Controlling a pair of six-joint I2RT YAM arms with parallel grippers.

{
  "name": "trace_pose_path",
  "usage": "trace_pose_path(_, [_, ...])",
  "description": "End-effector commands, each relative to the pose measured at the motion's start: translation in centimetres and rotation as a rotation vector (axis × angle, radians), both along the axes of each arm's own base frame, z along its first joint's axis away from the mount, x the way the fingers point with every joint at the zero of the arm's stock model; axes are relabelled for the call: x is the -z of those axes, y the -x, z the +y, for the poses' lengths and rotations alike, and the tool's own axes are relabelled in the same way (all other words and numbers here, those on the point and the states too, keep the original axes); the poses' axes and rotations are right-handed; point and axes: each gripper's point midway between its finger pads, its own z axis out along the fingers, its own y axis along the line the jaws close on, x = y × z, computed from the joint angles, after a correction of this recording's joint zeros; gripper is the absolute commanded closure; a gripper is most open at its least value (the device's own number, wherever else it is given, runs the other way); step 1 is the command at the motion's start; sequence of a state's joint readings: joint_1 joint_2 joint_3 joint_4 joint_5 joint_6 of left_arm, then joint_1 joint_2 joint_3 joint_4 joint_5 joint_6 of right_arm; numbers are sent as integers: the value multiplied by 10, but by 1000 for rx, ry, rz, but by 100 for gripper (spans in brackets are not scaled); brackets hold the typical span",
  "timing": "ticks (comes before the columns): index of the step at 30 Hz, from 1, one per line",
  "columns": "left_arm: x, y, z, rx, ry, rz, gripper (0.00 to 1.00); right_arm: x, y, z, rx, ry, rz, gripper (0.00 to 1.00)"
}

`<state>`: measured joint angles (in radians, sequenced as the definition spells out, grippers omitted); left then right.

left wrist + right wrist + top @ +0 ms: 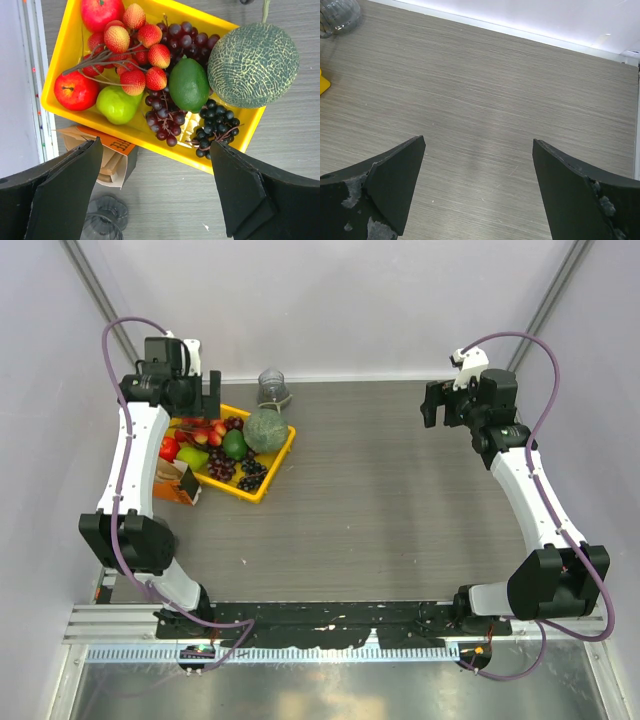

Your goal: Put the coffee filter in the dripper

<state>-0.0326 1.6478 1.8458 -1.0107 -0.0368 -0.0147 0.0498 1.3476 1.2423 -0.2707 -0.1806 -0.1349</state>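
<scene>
My left gripper should move across above the fruit tray next and go down onto the glass jug's handle [276, 399], which is below my gripper and to its right in the top view.
The dripper [272, 387], a clear ribbed glass cup with a handle, stands at the far side of the table behind the fruit tray. It also shows in the right wrist view [337, 14]. Light-brown coffee filters [109, 166] lie in the open end of an orange-brown carton [178, 485] beside the tray's near left corner. My left gripper [205, 390] is open and empty, held high over the tray and carton [156, 145]. My right gripper [435, 405] is open and empty above bare table at the far right [479, 140].
A yellow tray [258, 497] holds a melon [263, 430], an avocado, apples, lychees and grapes. A second ribbed clear glass piece [100, 220] sits just beyond the carton at the left wrist view's bottom edge. White walls close off the back and sides.
</scene>
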Motion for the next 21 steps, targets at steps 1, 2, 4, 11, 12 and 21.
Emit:
trace_pose_path(1, [-39,-18,-3,41,-7,-136,1,-25,-6,-3,-4,27,-70,5])
trace_pose_path(2, [-43,-24,-5,48,0,-142,1,-24,-5,-4,-3,33,-67,4])
trace_pose_path(4, [-50,-37,-15,77,37,-150,1,-23,-3,-4,-3,42,-58,5])
trace_pose_path(11, [-69,-103,-31,24,56,-268,1,-16,9,-7,-7,63,0,5])
trace_pose_path(12, [-69,-113,-35,25,71,-295,1,-18,10,-8,-6,68,-3,4])
trace_pose_path(21, [-31,-181,-82,82,323,-360,21,-19,26,-14,12,95,31,5])
